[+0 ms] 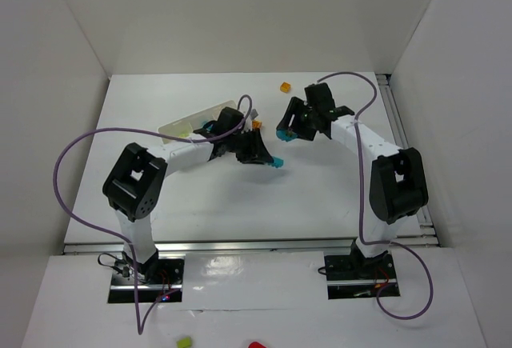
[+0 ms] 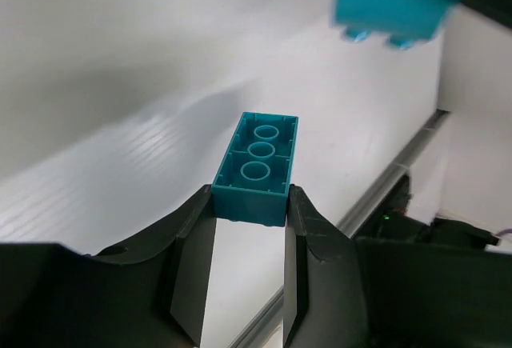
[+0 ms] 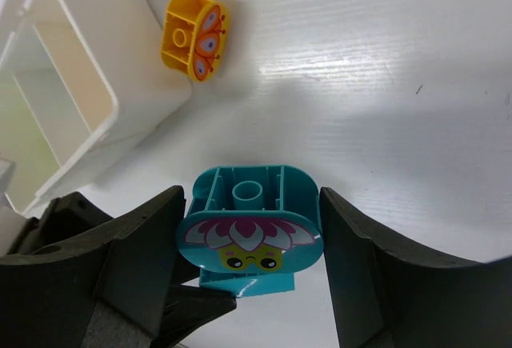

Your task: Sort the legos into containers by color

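Observation:
I will move my right gripper to the left in the top view, over the tray's middle section (image 1: 209,126), and let go of the large cyan block where cyan already shows.
My left gripper (image 2: 250,201) is shut on a cyan lego (image 2: 256,168), held by its long sides with the hollow underside facing the camera. In the top view this gripper (image 1: 269,160) hangs over the table's middle with the lego (image 1: 277,162) at its tip. My right gripper (image 3: 252,228) is shut on a larger cyan block (image 3: 252,232) with a printed flower face. It (image 1: 288,130) hovers just right of the left one. The white container tray (image 1: 188,126) lies behind the left arm, partly hidden. An orange lego (image 3: 196,34) with a printed picture lies beside the tray's (image 3: 72,84) corner.
Another orange lego (image 1: 284,87) sits near the table's back edge. White walls enclose the table on three sides, and a metal rail (image 1: 408,148) runs along its right edge. A lime piece (image 1: 184,342) and a red piece (image 1: 256,346) lie off the table, in front of the arm bases.

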You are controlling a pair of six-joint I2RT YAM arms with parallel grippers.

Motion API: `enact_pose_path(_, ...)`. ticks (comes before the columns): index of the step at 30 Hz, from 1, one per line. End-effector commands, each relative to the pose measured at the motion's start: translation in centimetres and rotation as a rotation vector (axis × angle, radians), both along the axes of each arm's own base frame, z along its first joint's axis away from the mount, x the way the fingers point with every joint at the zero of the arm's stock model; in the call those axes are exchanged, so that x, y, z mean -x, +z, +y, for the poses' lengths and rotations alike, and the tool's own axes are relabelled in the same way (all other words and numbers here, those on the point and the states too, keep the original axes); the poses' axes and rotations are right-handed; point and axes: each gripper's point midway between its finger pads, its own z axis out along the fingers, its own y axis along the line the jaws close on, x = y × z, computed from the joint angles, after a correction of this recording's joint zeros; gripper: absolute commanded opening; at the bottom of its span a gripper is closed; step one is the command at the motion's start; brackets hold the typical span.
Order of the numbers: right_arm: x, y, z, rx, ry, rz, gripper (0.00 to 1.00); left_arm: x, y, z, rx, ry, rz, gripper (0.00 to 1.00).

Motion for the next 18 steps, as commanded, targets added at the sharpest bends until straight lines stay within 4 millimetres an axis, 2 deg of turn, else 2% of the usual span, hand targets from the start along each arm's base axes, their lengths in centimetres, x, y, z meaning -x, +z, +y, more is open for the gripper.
enact_pose_path(1, -1.9, 1.9, -0.1, 0.008, -0.007, -0.076, 0.54, -0.3, 4.3, 1.1, -0.028, 0.0, -0.112, 0.0)
enact_pose_path(2, -1.8, 3.0, -0.1, -0.001, -0.007, -0.1, 0.54, -1.6, 5.9, 2.0, -0.084, 0.043, -0.188, 0.0)
enact_pose_path(3, -1.5, 3.0, -0.3, 0.0, -0.007, -0.098, 0.54, -0.9, 5.9, 3.4, -0.157, 0.061, -0.161, 0.0)
enact_pose_path(4, -1.2, 3.0, -0.4, 0.0, -0.007, -0.098, 0.54, -1.3, 6.7, 4.8, -0.203, 0.092, -0.171, 0.0)
enact_pose_path(5, -1.2, 3.4, -0.4, -0.003, -0.007, -0.108, 0.54, -2.2, 8.0, 7.1, -0.253, 0.147, -0.2, 0.0)
enact_pose_path(6, -1.2, 3.8, -0.5, 0.0, -0.014, -0.118, 0.54, -2.7, 9.4, 8.2, -0.272, 0.173, -0.213, 0.0)
enact_pose_path(8, -1.8, 4.8, -0.4, -0.004, -0.008, -0.151, 0.54, -2.3, 10.1, 11.0, -0.328, 0.222, -0.183, 0.0)
enact_pose_path(9, -1.9, 5.2, -0.3, -0.007, -0.008, -0.159, 0.54, -3.1, 11.5, 13.4, -0.354, 0.288, -0.207, 0.0)
enact_pose_path(10, -2.4, 6.2, -0.2, -0.008, -0.003, -0.184, 0.54, -3.0, 11.2, 14.8, -0.388, 0.315, -0.177, 0.0)
enact_pose_path(11, -2.4, 6.3, 0.5, -0.017, 0.016, -0.185, 0.54, -3.3, 11.5, 15.9, -0.409, 0.346, -0.171, 0.0)
enact_pose_path(12, -2.5, 6.0, 1.5, -0.011, 0.056, -0.185, 0.54, -4.2, 11.2, 18.1, -0.456, 0.41, -0.157, 0.0)
enact_pose_path(13, -2.7, 7.2, 2.9, -0.019, 0.08, -0.204, 0.54, -4.6, 11.3, 19.1, -0.476, 0.437, -0.147, 0.0)
enact_pose_path(14, -2.8, 7.3, 3.7, -0.011, 0.105, -0.21, 0.54, -5.5, 10.9, 20.4, -0.487, 0.479, -0.131, 0.0)
enact_pose_path(15, -3.3, 6.7, 4.5, 0.01, 0.128, -0.211, 0.54, -6.1, 11.0, 20.8, -0.488, 0.494, -0.129, 0.0)
enact_pose_path(16, -3.6, 7.9, 5.6, 0.008, 0.152, -0.234, 0.54, -6.4, 9.6, 20.7, -0.504, 0.485, -0.1, 0.0)
enact_pose_path(17, -3.4, 8.1, 7.2, 0.018, 0.182, -0.244, 0.54, -7.0, 9.5, 21.3, -0.514, 0.504, -0.098, 0.0)
enact_pose_path(18, -3.8, 7.4, 7.9, 0.039, 0.194, -0.238, 0.54, -7.7, 9.6, 21.5, -0.528, 0.52, -0.107, 0.0)
